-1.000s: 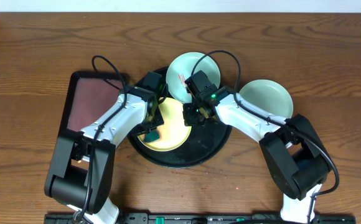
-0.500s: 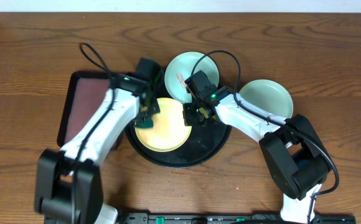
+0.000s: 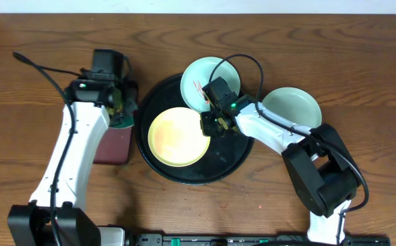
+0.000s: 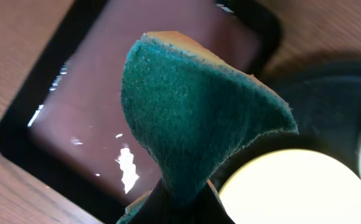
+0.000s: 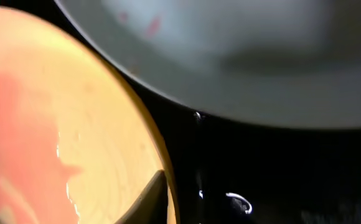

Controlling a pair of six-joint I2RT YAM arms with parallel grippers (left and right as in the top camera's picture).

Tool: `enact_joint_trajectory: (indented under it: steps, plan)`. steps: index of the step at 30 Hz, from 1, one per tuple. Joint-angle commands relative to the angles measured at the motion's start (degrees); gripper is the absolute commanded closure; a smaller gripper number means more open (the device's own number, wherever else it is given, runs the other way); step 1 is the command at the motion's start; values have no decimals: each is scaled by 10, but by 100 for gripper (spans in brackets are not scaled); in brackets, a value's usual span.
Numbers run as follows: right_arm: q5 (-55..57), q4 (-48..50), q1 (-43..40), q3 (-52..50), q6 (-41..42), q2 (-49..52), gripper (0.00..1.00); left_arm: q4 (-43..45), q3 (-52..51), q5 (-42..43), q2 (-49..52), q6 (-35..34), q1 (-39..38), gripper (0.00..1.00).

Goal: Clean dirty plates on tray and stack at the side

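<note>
The second aqua plate lies beside the tray, to the right of the robot's right gripper in the overhead view. The right gripper will lift, carry across, lower onto the plate and release.
A pale yellow plate lies in the large round black tray; the right wrist view shows a faint reddish tint on it. An aqua plate with a red smear sits at the tray's far rim. A second aqua plate lies on the table to the right. My right gripper is shut on the yellow plate's right rim, one finger lying over the edge. My left gripper is shut on a green sponge above the rectangular tray.
The rectangular black-rimmed tray with a reddish-brown inside lies left of the round tray, partly under my left arm. The brown wooden table runs around everything. Cables loop above both wrists.
My left gripper has lifted the sponge off the yellow plate and swung left, over the rectangular tray. The yellow plate now shows in full. The right gripper has stayed on its rim.
</note>
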Motion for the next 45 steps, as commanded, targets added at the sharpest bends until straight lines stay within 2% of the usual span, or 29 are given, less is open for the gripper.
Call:
enact_joint_trajectory:
  steps: [1,7,11,18,24,32,37,45]
  plan:
    - [16,3,10,3,-12,26,99,-4,-8,-11,15,14,20,93]
    - [-52,-5,13,10,-60,8,99,-3,-8,-11,19,14,21,93]
    - [-34,-32,15,12,-81,-44,99,-3,-8,-11,19,14,21,93]
    - [173,-89,21,12,-111,-167,99,-3,-8,-11,19,14,21,92]
    - [338,-102,48,12,-151,-227,99,-3,-8,-11,19,14,21,92]
    - [533,-114,122,12,-201,-240,99,-3,-8,-11,19,13,21,92]
    - [669,-107,196,12,-201,-240,99,-3,-8,-11,19,13,21,92]
    - [824,-92,249,12,-201,-240,99,-3,-8,-11,19,13,21,92]
